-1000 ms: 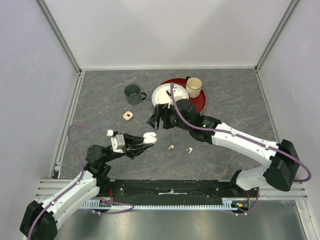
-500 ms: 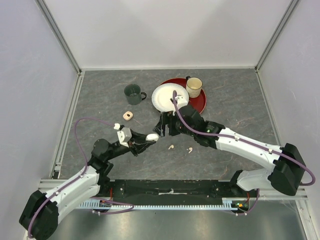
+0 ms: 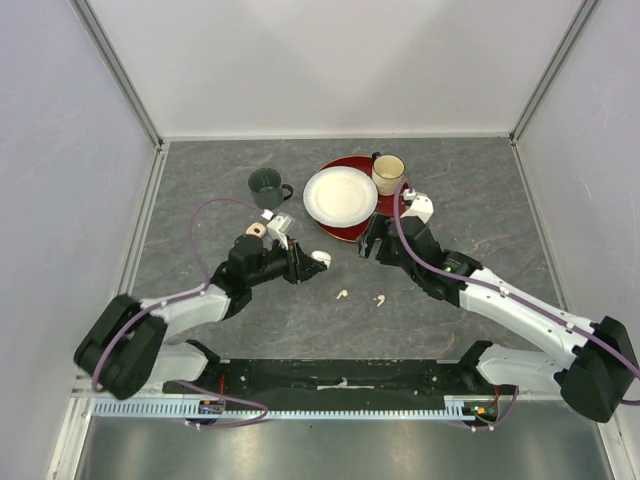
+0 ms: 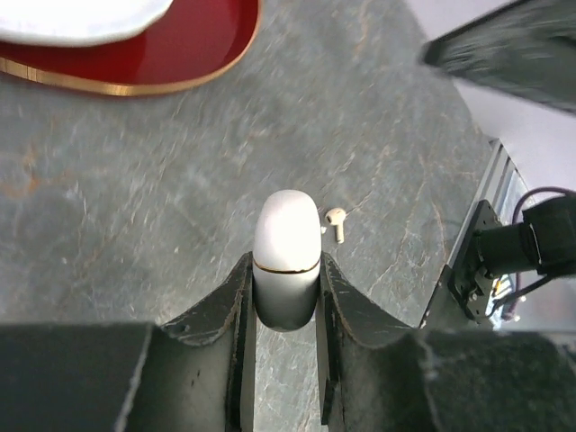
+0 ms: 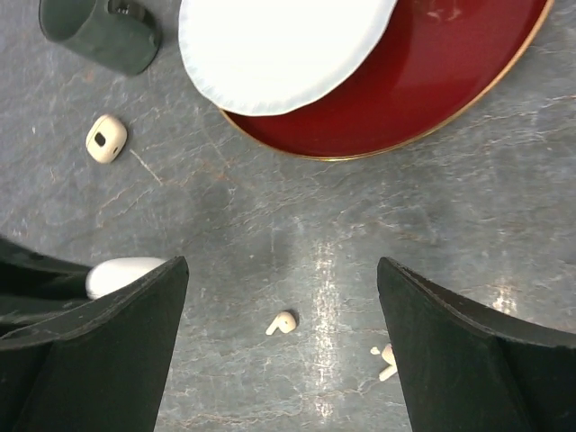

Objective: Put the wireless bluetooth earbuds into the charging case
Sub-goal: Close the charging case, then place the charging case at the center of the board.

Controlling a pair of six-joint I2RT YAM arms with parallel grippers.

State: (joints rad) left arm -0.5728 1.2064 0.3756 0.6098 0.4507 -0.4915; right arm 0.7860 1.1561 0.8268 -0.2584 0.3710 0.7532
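Observation:
The tabletop (image 3: pixel 337 264) between the red tray and the nearer earbud is bare, so my left gripper will go down there next and let go of the white charging case.
My left gripper (image 3: pixel 312 262) is shut on a white charging case (image 3: pixel 319 259) with its lid closed and holds it low over the table. In the left wrist view the case (image 4: pixel 287 261) sits between both fingers. Two tiny pale earbuds lie on the table to its right, one (image 3: pixel 342 294) nearer and one (image 3: pixel 380 299) further. My right gripper (image 3: pixel 369 240) is open and empty, above and behind them. Its wrist view shows both earbuds (image 5: pixel 283 323) (image 5: pixel 387 360) between its fingers (image 5: pixel 117 342). No other earbuds show.
A small peach case (image 3: pixel 257 230) lies left of the left gripper. A dark green mug (image 3: pixel 265 187) stands behind it. A red tray (image 3: pixel 396 208) holds a white plate (image 3: pixel 340 196) and a beige mug (image 3: pixel 388 174) at the back.
My left arm has reached forward and right with the white case, now lower and nearer the tray. My right gripper has drawn back to the right, away from the case.

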